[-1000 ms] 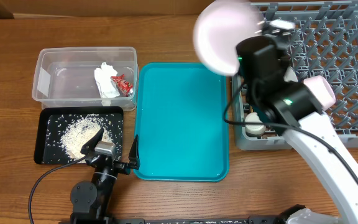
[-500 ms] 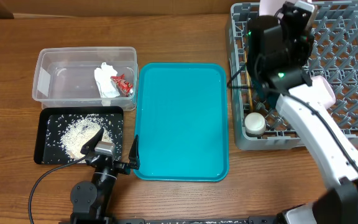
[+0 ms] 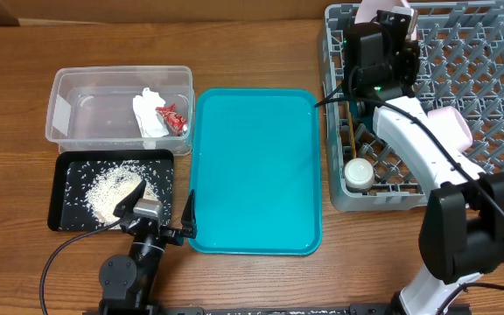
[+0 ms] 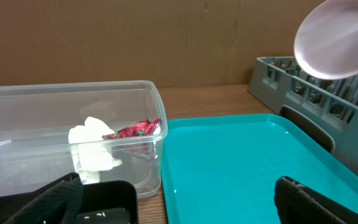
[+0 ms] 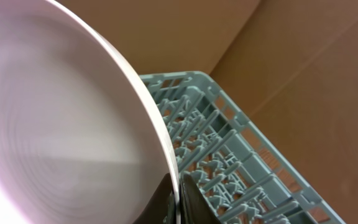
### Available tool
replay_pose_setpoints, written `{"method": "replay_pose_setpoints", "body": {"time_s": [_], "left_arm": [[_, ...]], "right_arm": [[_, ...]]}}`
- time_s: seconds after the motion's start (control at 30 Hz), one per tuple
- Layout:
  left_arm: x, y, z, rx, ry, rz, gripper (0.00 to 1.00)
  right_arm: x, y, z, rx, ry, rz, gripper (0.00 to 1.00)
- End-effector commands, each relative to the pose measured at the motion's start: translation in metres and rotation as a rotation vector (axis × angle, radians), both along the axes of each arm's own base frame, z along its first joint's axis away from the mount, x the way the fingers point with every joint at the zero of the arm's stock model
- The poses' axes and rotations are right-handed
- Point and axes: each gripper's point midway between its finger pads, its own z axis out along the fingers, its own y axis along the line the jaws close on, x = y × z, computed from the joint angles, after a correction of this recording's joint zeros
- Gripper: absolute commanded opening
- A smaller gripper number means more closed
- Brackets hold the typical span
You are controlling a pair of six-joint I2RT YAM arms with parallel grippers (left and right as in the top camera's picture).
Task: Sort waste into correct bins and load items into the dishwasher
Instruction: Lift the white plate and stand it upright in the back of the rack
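I will next lower the upright plate with my right gripper onto the pegs in the rack's far corner and let go of the plate's rim, as it hangs above them.
My right gripper is shut on the rim of a large white plate and holds it on edge over the back left corner of the grey dish rack. In the right wrist view the fingers pinch the plate above the rack's pegs. A small cup and another white dish sit in the rack. The clear tub holds the red-and-white wrapper and white paper. The black tray holds rice grains. My left gripper is open and empty.
A teal tray lies between the bins and the rack. The left wrist view shows the tub, the wrapper, the teal tray, the rack and the raised plate. Cardboard walls stand behind the table.
My right arm carried the plate from above the teal tray's far right corner to the rack's back left corner, turning it on edge. The left arm has not moved.
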Motion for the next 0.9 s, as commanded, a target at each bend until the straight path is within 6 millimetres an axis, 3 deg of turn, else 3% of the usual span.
{"method": "replay_pose_setpoints", "body": {"time_s": [0.0, 0.17, 0.33, 0.5, 0.87], "left_arm": [[0.0, 0.0, 0.0, 0.014, -0.009, -0.006, 1.0], [0.0, 0.0, 0.0, 0.014, -0.009, -0.006, 1.0], [0.0, 0.0, 0.0, 0.014, -0.009, -0.006, 1.0], [0.0, 0.0, 0.0, 0.014, -0.009, -0.006, 1.0], [0.0, 0.0, 0.0, 0.014, -0.009, -0.006, 1.0]], "right_arm": [[0.005, 0.0, -0.004, 0.013, 0.004, 0.02, 0.04], [0.005, -0.006, -0.008, 0.003, 0.01, -0.001, 0.04], [0.004, -0.027, 0.008, -0.083, 0.008, -0.056, 0.04], [0.006, -0.027, 0.007, -0.096, 0.032, -0.034, 0.04], [0.005, -0.005, -0.032, -0.026, 0.151, 0.057, 0.04]]}}
